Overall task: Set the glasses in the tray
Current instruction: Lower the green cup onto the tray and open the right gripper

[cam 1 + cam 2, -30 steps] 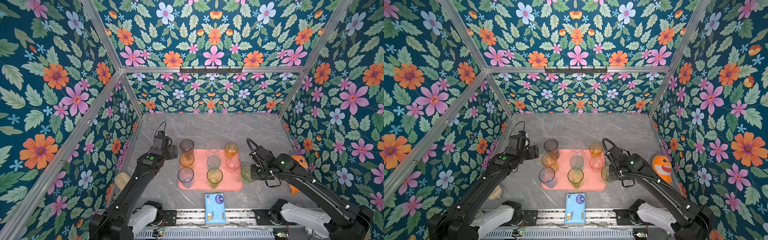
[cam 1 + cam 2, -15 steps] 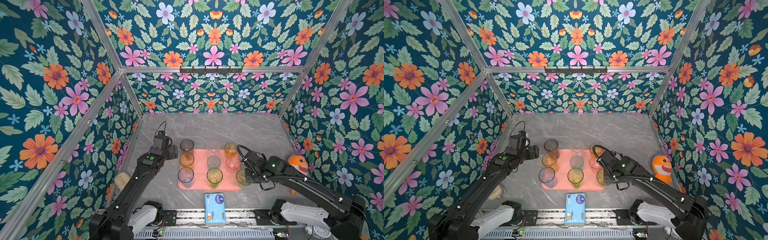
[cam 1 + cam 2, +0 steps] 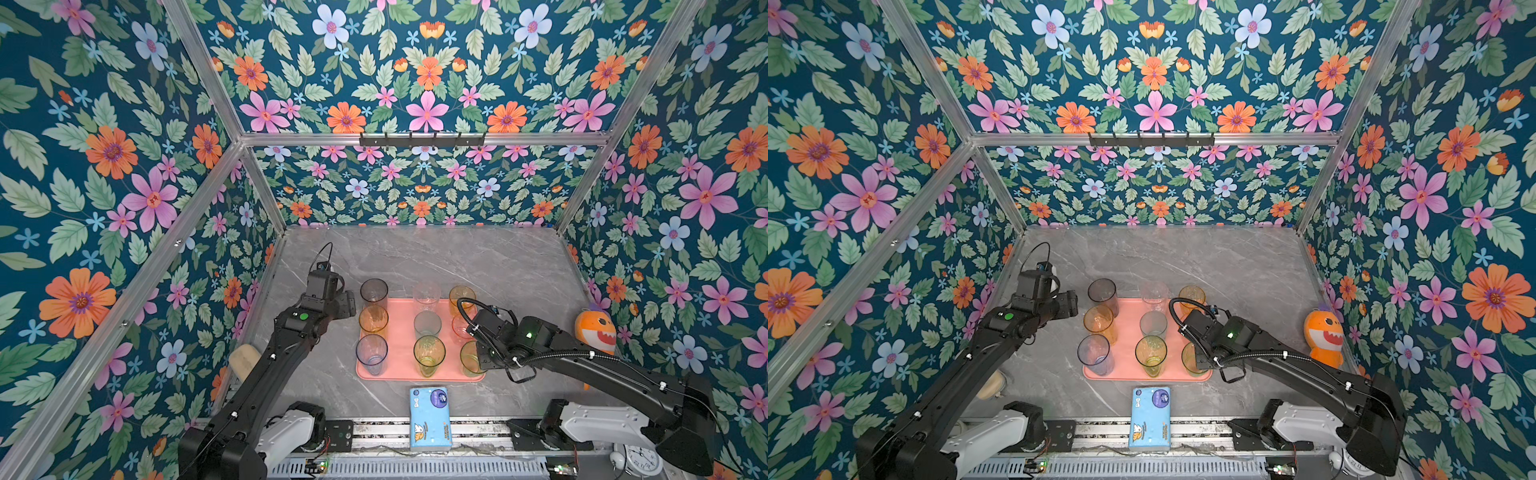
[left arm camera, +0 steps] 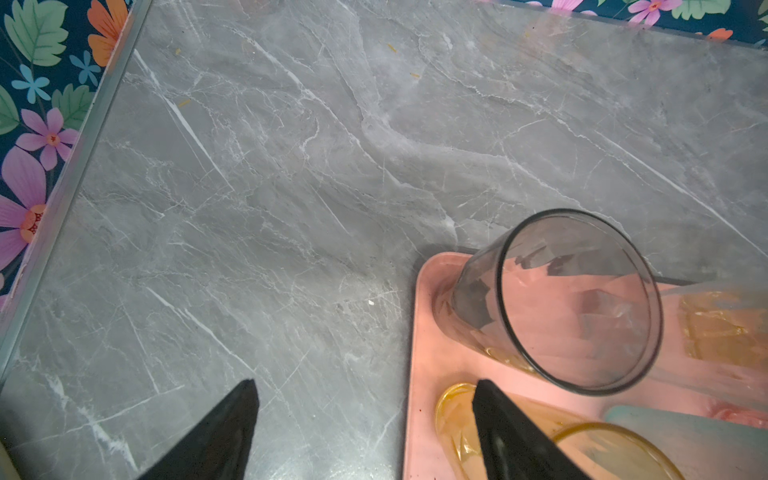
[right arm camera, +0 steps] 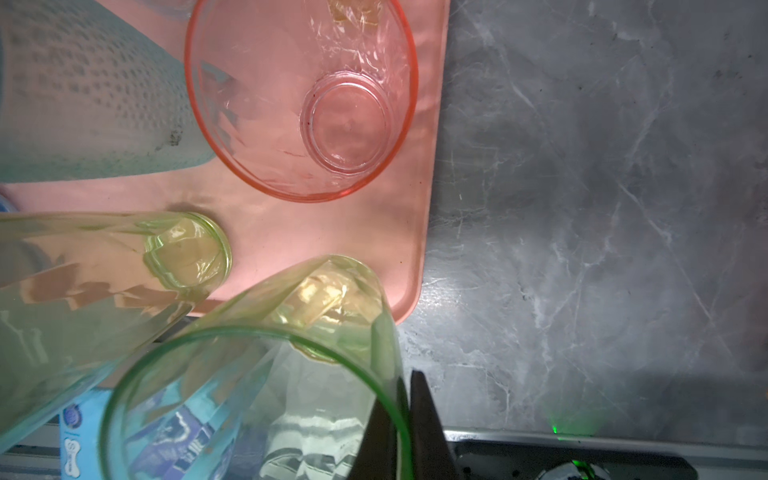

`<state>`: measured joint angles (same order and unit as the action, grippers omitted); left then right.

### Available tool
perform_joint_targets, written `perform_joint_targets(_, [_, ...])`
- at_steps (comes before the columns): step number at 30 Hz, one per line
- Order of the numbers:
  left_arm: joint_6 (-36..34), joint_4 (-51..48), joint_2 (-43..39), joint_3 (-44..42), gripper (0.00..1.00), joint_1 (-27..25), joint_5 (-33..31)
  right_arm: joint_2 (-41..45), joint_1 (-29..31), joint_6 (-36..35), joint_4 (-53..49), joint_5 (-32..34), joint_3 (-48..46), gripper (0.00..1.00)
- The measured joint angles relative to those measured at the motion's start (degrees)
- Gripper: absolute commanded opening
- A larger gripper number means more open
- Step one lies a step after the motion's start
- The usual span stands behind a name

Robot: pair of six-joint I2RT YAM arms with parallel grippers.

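Note:
I will lower the green glass with my right gripper onto the tray's near corner next, toward the other glasses, and let go of it, because the green glass's base overlaps the tray's edge.
The salmon-pink tray [image 3: 400, 332] lies mid-table with several glasses standing on it, among them a smoky grey one [image 3: 374, 293], an amber one [image 3: 373, 320] and a pink one [image 5: 299, 95]. My right gripper [image 5: 405, 376] is shut on the rim of a green glass [image 5: 257, 395], one finger inside and one outside. The green glass [image 3: 469, 359] is upright at the tray's near right corner; I cannot tell whether its base rests there. My left gripper [image 4: 363, 388] is open and empty, at the tray's [image 4: 424, 324] left edge beside the smoky grey glass [image 4: 577, 299].
A blue tissue pack [image 3: 430, 417] lies in front of the tray at the table's near edge. An orange shark toy [image 3: 595, 330] stands by the right wall. A beige object [image 3: 244, 361] sits by the left wall under my left arm. Floral walls enclose the table.
My right gripper has carried the green glass leftward from the table beside the tray to the tray's near right corner. The left arm has not moved.

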<state>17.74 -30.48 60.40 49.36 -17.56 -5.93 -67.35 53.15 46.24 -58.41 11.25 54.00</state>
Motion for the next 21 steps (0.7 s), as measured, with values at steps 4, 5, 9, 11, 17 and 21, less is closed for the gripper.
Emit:
perform_joint_targets(4, [0.0,0.0,0.0,-0.1,0.84,0.0,0.0,-0.9,0.8,0.5,1.1,-0.4,-0.5,0.0])
perform_joint_targets(5, [0.0,0.0,0.0,-0.1,0.84,0.0,0.0,-0.9,0.8,0.7,1.4,-0.4,-0.6,0.0])
perform_joint_targets(9, [0.0,0.0,0.0,-0.1,0.84,0.0,0.0,-1.1,0.9,1.1,2.4,-0.6,-1.8,0.0])
perform_joint_targets(11, [0.0,0.0,0.0,-0.1,0.84,0.0,0.0,-1.2,0.9,1.2,3.0,-0.7,-2.3,0.0])
perform_joint_targets(17, [0.1,0.0,0.0,-0.1,0.84,0.0,0.0,-1.4,0.9,1.3,4.2,-0.3,-3.5,0.0])
perform_joint_targets(21, [0.2,0.0,0.0,-0.2,0.84,0.0,0.0,-1.6,1.0,1.3,4.6,0.0,-3.9,0.0])
